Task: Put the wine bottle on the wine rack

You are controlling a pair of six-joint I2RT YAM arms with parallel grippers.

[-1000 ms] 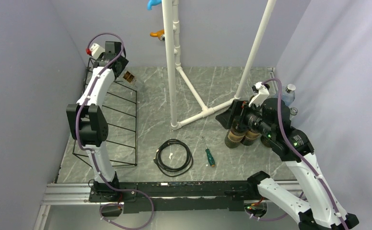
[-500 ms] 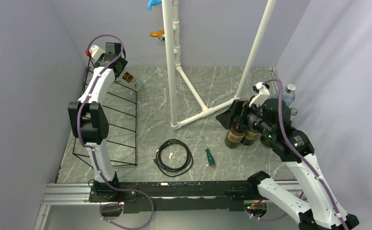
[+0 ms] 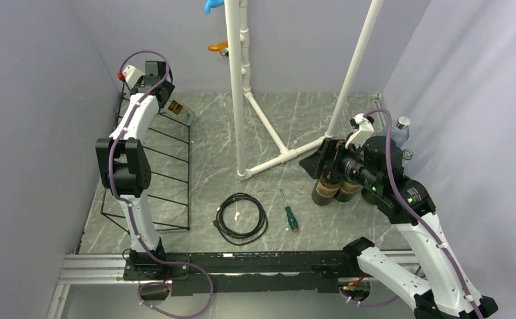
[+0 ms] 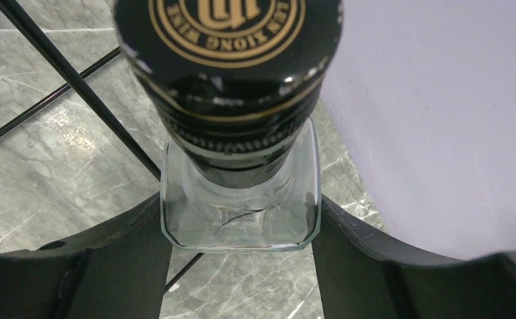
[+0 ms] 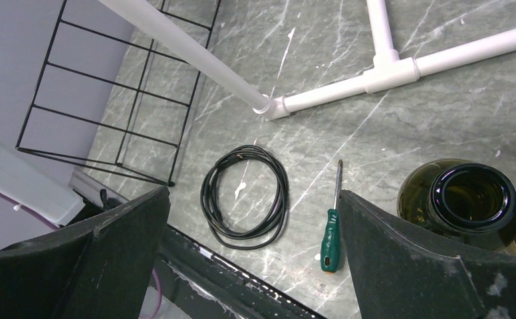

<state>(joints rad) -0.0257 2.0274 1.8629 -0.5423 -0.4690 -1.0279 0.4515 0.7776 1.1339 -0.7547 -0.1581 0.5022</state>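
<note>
My left gripper stays with the wine bottle at the far end of the wine rack next and spreads its fingers off the glass.
The wine bottle [image 3: 177,107] is clear square glass with a black cap printed in gold [image 4: 229,73]. My left gripper [image 3: 167,100] is shut on it, one finger [image 4: 129,252] against each side of the glass body, and holds it tilted over the far top end of the wine rack. The wine rack [image 3: 169,159] is a black wire frame along the left wall; its bars [image 4: 76,80] run just behind the bottle. My right gripper [image 3: 318,163] is open and empty, hovering at the right above the table [image 5: 252,219].
Two dark green bottles [image 3: 328,189] stand under my right wrist, one open mouth in the right wrist view [image 5: 471,199]. A clear plastic bottle [image 3: 401,129] stands by the right wall. White pipe frame [image 3: 242,100], coiled black cable [image 3: 242,216] and green screwdriver [image 3: 290,216] are mid-table.
My left arm has shifted slightly left and back with the wine bottle in its grip. The right arm has not moved.
</note>
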